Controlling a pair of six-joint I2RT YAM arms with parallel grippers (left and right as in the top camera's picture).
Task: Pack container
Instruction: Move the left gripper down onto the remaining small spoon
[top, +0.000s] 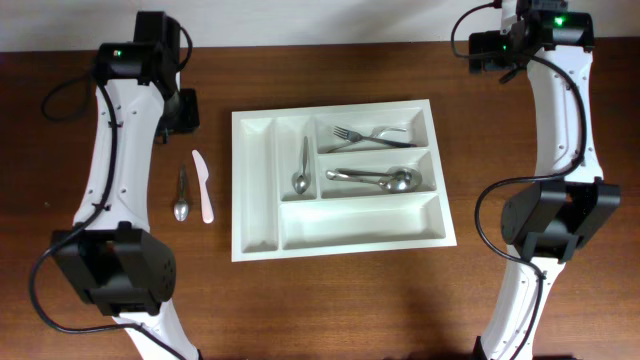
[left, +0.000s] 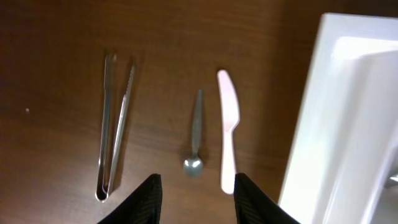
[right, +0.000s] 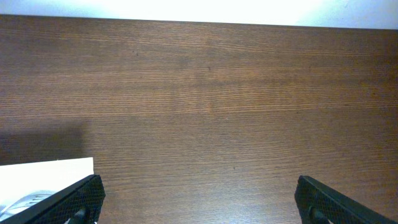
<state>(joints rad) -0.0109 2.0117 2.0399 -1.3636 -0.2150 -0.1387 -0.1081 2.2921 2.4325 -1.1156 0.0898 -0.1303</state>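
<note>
My left gripper moves down onto the small spoon's narrow neck (top: 182, 197) beside its bowl next, because the spoon still lies on the wood outside the white container (top: 257, 200).
The white container (top: 257, 200) lies in the middle of the table. It holds a spoon (top: 303, 165) in a narrow compartment, forks (top: 370, 133) in the top wide one and spoons (top: 375, 178) in the middle one. Left of it on the wood lie a small metal spoon (top: 181, 193) and a white plastic knife (top: 204, 185). My left gripper (top: 184, 112) hovers behind them, partly open and holding nothing. The left wrist view shows that gripper (left: 196, 200) above the spoon (left: 194, 137), with the knife (left: 228, 124) beside it. My right gripper (right: 199, 205) is wide open over bare wood.
Metal tongs (left: 114, 130) lie left of the small spoon; my left arm hides them from overhead. The container's edge (left: 348, 124) runs close on the right of the left gripper. The container's corner (right: 43, 177) shows by the right gripper's left finger. The right arm (top: 555, 120) stands at the table's right side.
</note>
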